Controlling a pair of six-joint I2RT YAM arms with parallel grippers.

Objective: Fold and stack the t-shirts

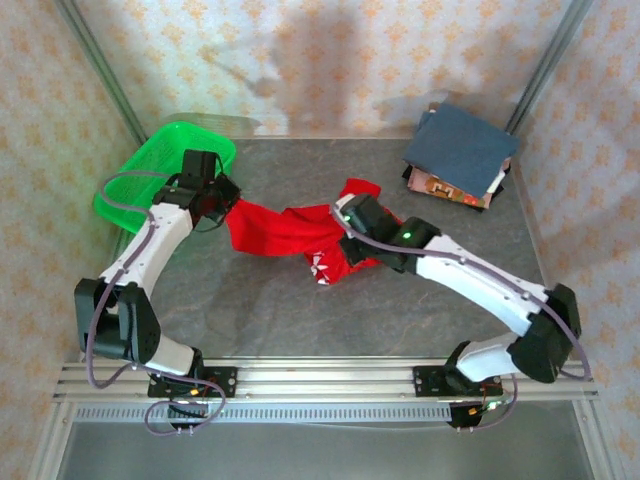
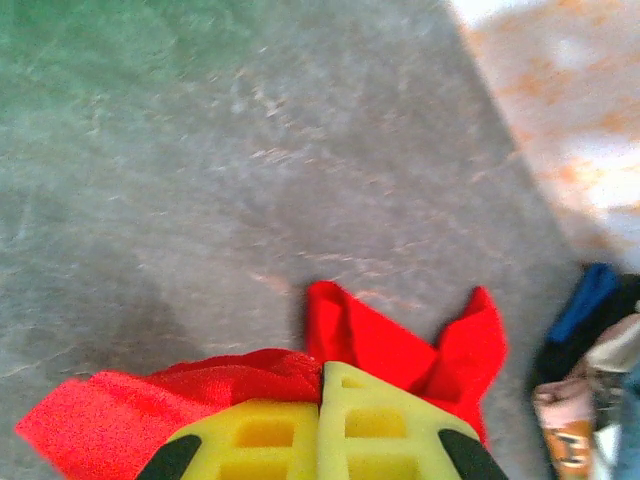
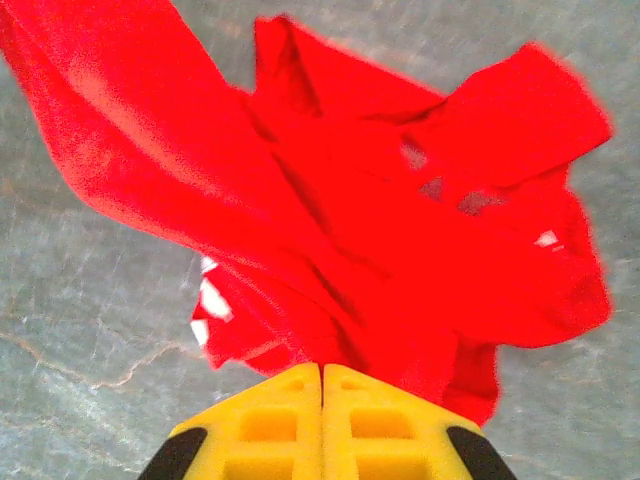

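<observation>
My right gripper rises outward off the red t-shirt [image 1: 285,232] next and will open, empty, near the slate-blue stack, as it needs open fingers to take hold of the t-shirt that my left gripper is holding.
A bright red t-shirt [image 1: 285,232] hangs bunched from my left gripper alone over the middle of the grey table. My left gripper [image 1: 226,206] is shut on its left end; in the left wrist view the yellow jaws [image 2: 322,365] meet with red cloth [image 2: 400,350] pinched at their tips. My right gripper [image 1: 346,216] is shut and empty above the shirt's right part, and the right wrist view has crumpled red cloth [image 3: 350,200] spreading beyond its closed tips [image 3: 321,368]. White print patches show on a hanging fold [image 1: 322,265]. A stack of folded t-shirts [image 1: 462,150], slate-blue on top, lies at the back right.
A green mesh basket [image 1: 165,165] sits at the back left, close behind the left arm. The patterned walls and metal frame posts close in the table on three sides. Bare grey table [image 1: 300,310] lies in front of the shirt.
</observation>
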